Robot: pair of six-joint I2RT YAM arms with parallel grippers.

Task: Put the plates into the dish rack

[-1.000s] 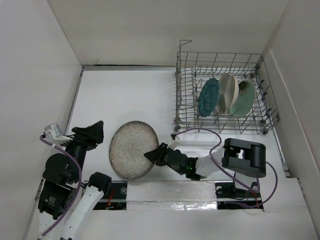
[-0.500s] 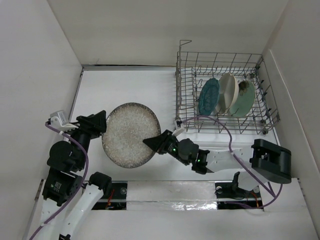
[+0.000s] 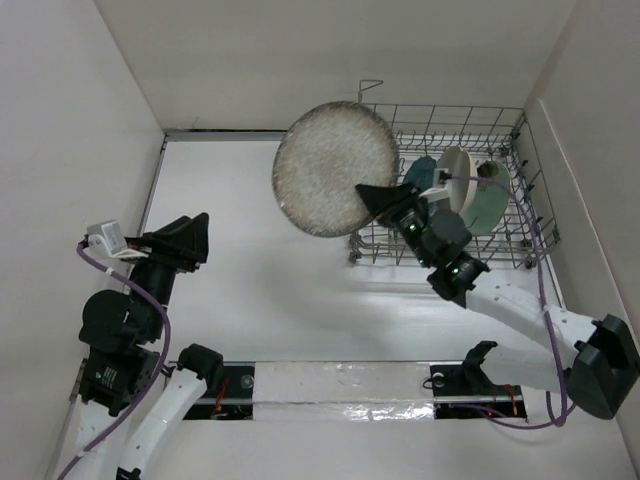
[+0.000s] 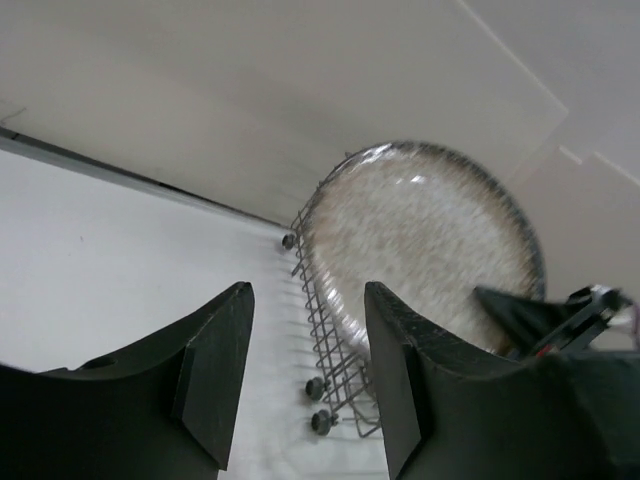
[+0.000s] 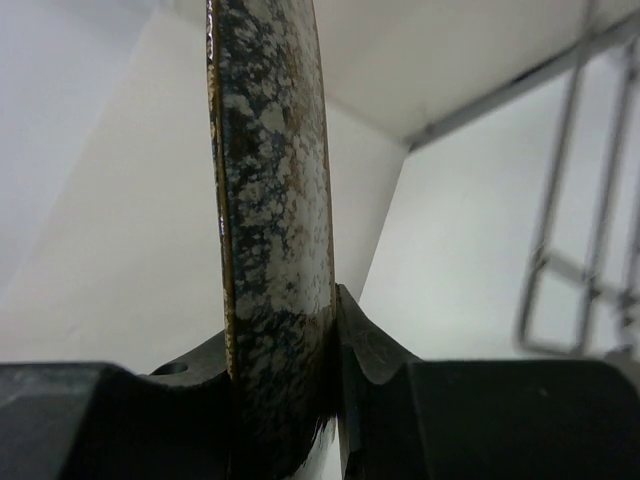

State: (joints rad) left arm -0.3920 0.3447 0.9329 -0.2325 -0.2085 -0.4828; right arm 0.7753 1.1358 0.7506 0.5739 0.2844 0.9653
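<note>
The rack's empty end beyond the mint plate (image 3: 490,200) is below my right gripper, rightward in the top view, so I should swing it that way and down next.
My right gripper (image 3: 375,197) is shut on the rim of the large speckled beige plate (image 3: 336,168) and holds it high in the air, tilted, its face turned up to the top camera, over the left end of the dish rack (image 3: 372,235). The plate shows edge-on in the right wrist view (image 5: 270,200) and as a blurred disc in the left wrist view (image 4: 420,240). The dark teal plate (image 3: 424,172), the cream plate (image 3: 456,180) and the pale mint plate (image 3: 490,200) stand upright in the rack. My left gripper (image 3: 192,242) is open and empty at the table's left side.
White walls enclose the table on the left, back and right. The rack's tall wire sides (image 3: 440,112) rise just behind the lifted plate. The rack's rubber feet (image 4: 318,388) show in the left wrist view.
My right gripper has lifted the speckled plate off the table and carried it up and right to the rack's left end. The left arm has pulled back slightly.
</note>
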